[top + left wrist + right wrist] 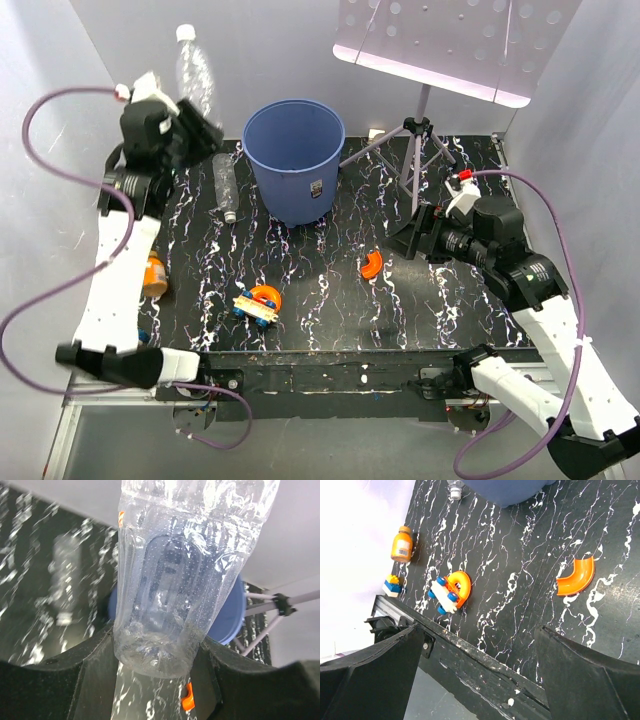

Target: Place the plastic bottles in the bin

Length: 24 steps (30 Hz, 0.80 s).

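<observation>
Next, my left gripper moves to the right in the top view, over the blue bin's opening (293, 136), because its bottle still hangs beside the bin's rim.
My left gripper (197, 128) is raised at the back left, shut on the base of a clear plastic bottle (196, 72) with a white cap. In the left wrist view that bottle (185, 570) fills the frame between the black fingers (95, 680). The blue bin (293, 160) stands upright to the right of it, and its rim (234, 612) shows behind the bottle. A second clear bottle (225, 187) lies on the table left of the bin. A small orange bottle (155, 275) lies at the left edge. My right gripper (410, 240) hovers open and holds nothing.
An orange and blue toy (260, 303) sits near the front, and an orange curved piece (371, 264) lies mid-table. A music stand (430, 45) on a tripod (420, 150) stands right of the bin. A small block (392, 586) lies near the orange bottle (401, 544).
</observation>
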{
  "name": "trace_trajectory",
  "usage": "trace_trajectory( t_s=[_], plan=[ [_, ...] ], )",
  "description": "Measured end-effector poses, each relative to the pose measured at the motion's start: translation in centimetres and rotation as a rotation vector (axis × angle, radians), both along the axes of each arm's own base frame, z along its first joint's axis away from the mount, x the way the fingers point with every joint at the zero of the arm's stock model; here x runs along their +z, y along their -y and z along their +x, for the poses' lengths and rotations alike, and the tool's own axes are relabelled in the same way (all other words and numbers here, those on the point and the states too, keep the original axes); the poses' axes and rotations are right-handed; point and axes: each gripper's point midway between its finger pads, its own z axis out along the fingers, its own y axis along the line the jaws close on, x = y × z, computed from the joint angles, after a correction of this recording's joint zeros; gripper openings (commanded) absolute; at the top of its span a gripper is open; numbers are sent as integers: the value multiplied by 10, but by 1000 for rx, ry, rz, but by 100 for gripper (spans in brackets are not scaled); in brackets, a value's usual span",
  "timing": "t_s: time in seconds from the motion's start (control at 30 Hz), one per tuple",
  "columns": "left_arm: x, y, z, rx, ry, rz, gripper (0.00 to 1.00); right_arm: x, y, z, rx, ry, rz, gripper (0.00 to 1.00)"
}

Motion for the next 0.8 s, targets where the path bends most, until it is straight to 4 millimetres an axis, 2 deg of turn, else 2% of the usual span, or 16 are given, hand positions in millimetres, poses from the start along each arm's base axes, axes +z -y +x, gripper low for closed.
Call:
trace_trajectory(
  t_s=[0.07,0.13,0.3,0.4,0.43,0.5,0.6,0.7,0.8],
  plan=[
    [25,24,29,-89,56,13,4,2,2,-1,-6,8,0,96],
    [28,40,48,-141,68,24,5,3,4,-2,-17,18,-1,96],
    [13,92,90,-288,36,30,7,3,11,-4,-46,20,-17,96],
    [-7,119,114,-346,4,27,11,4,13,-4,-55,10,-31,96],
    [-17,128,123,-360,-13,28,22,5,14,-3,-61,11,-34,96],
    [-41,139,137,-371,-57,33,62,7,16,-3,-70,14,-40,96],
    [-75,148,148,-372,-134,45,97,10,19,-3,-87,29,-43,96],
    [-91,146,149,-358,-185,51,98,12,23,-5,-97,37,-45,96],
    [-87,140,144,-339,-188,61,98,11,25,-8,-101,36,-48,96]
  ],
)
